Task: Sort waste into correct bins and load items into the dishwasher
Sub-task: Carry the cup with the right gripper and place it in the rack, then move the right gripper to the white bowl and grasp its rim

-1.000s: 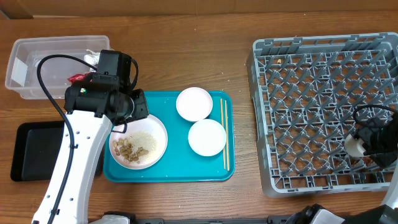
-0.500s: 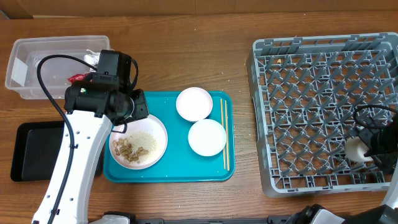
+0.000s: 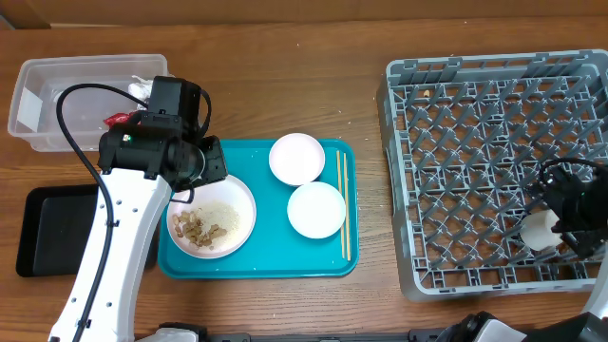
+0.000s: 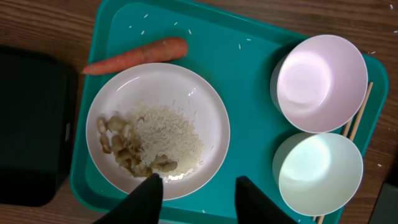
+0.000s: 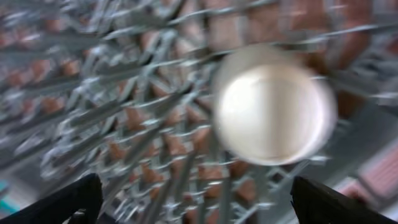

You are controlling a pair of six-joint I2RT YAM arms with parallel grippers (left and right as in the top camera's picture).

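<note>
The cup already sits in the rack, so my right gripper should leave the rack, move across to the teal tray and go down onto the nearer white bowl's rim [image 3: 342, 213] by the chopsticks.
The white plate [image 4: 158, 127] with rice and brownish bits [image 4: 163, 138] sits on the teal tray [image 4: 242, 56], with the orange carrot [image 4: 134, 55] beside it. Two white bowls [image 4: 321, 81] [image 4: 317, 173] and the chopsticks [image 3: 342, 204] are on the tray too. My left gripper [image 4: 199, 199] is open above the plate's near rim. My right gripper [image 5: 199, 205] is open over the grey dish rack [image 3: 475, 133]. The small white cup [image 5: 270, 106] rests in the rack, apart from both fingers. The clear tub [image 3: 57, 76] holds the red wrapper [image 3: 116, 119] and the white scrap [image 3: 141, 88].
The black tray [image 3: 47, 233] lies left of the teal tray, under my left arm. The rack's upright pegs surround the cup [image 3: 537, 232] near its front right corner. Bare wooden table lies between the teal tray and the rack.
My right gripper has let go of the cup and drawn back from it; the cup now sits slightly lower left in the rack. The left arm has not moved.
</note>
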